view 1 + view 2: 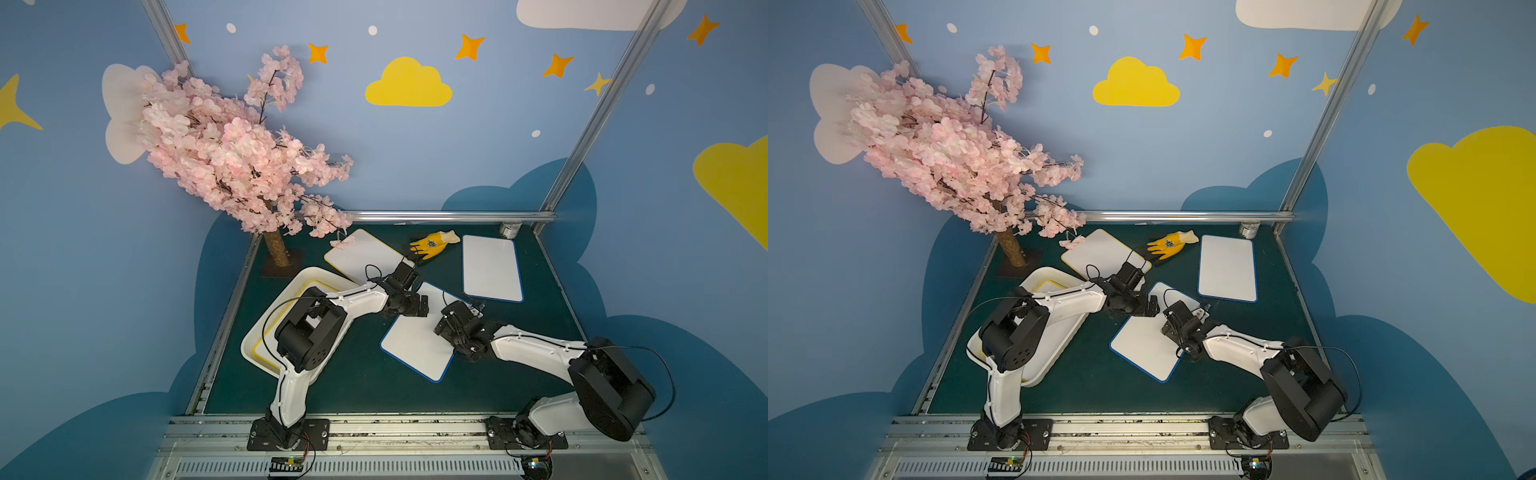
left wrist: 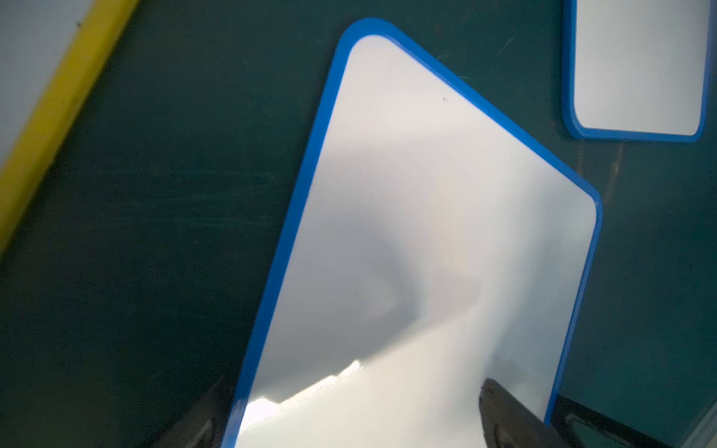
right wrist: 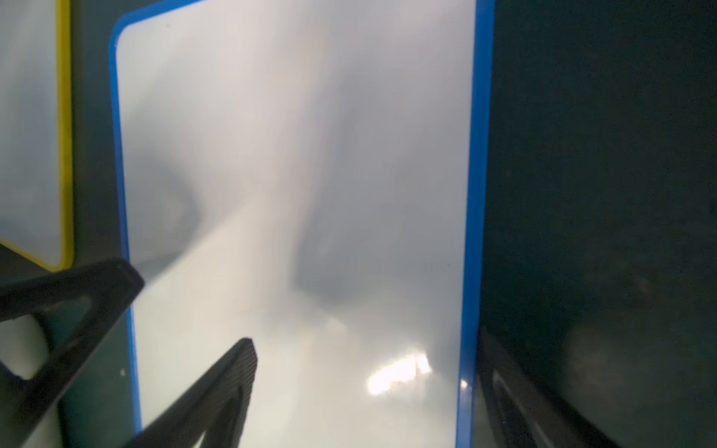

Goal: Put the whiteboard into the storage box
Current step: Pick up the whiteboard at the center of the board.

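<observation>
My right gripper draws back next, tilts nearly level, and closes on the whiteboard's long rim farther from the box, because the blue-rimmed whiteboard lies flat.
A blue-rimmed whiteboard (image 1: 415, 345) (image 1: 1144, 345) lies flat on the green mat mid-table. Both grippers hover low over its long sides, one at each. My left gripper (image 1: 420, 305) (image 2: 349, 407) is open, one finger over the white face and the other outside the blue rim. My right gripper (image 1: 476, 311) (image 3: 364, 341) is open too and straddles the opposite long rim. Neither holds anything. The storage box (image 1: 255, 334) (image 1: 1059, 332), a shallow white tray, sits at the left, partly behind my left arm. Inside it lies a yellow-rimmed whiteboard (image 1: 318, 290).
Another blue-rimmed whiteboard (image 1: 492, 268) lies at the back right, and a yellow-rimmed one (image 1: 359, 253) at the back centre. Between them is a yellow glove (image 1: 432, 243). A small can (image 1: 510, 229) stands in the back right corner. A pink blossom tree (image 1: 232, 153) overhangs the back left.
</observation>
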### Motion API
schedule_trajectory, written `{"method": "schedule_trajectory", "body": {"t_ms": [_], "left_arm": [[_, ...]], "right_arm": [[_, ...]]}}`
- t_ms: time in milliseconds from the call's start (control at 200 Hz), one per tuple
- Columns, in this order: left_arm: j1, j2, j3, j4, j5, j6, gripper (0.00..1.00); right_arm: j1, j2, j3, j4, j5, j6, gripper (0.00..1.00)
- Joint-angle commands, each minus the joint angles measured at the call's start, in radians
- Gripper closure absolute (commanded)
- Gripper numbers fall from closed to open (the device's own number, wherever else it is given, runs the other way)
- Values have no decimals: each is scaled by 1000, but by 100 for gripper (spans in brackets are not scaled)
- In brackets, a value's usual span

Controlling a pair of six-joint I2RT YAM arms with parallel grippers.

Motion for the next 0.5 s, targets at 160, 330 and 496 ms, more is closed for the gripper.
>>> {"method": "schedule_trajectory", "body": {"t_ms": [160,330,496], "left_arm": [[-26,17,-59,15,163,-28,0],[-14,17,-72,15,154,-26,0],[-7,17,-74,13,153,-25,1]], "right_arm": [[-41,-47,-152,450,-336,66,12],[-51,-112,-254,576,-322,28,12],[-54,-112,-334,716,-336,27,12]]}}
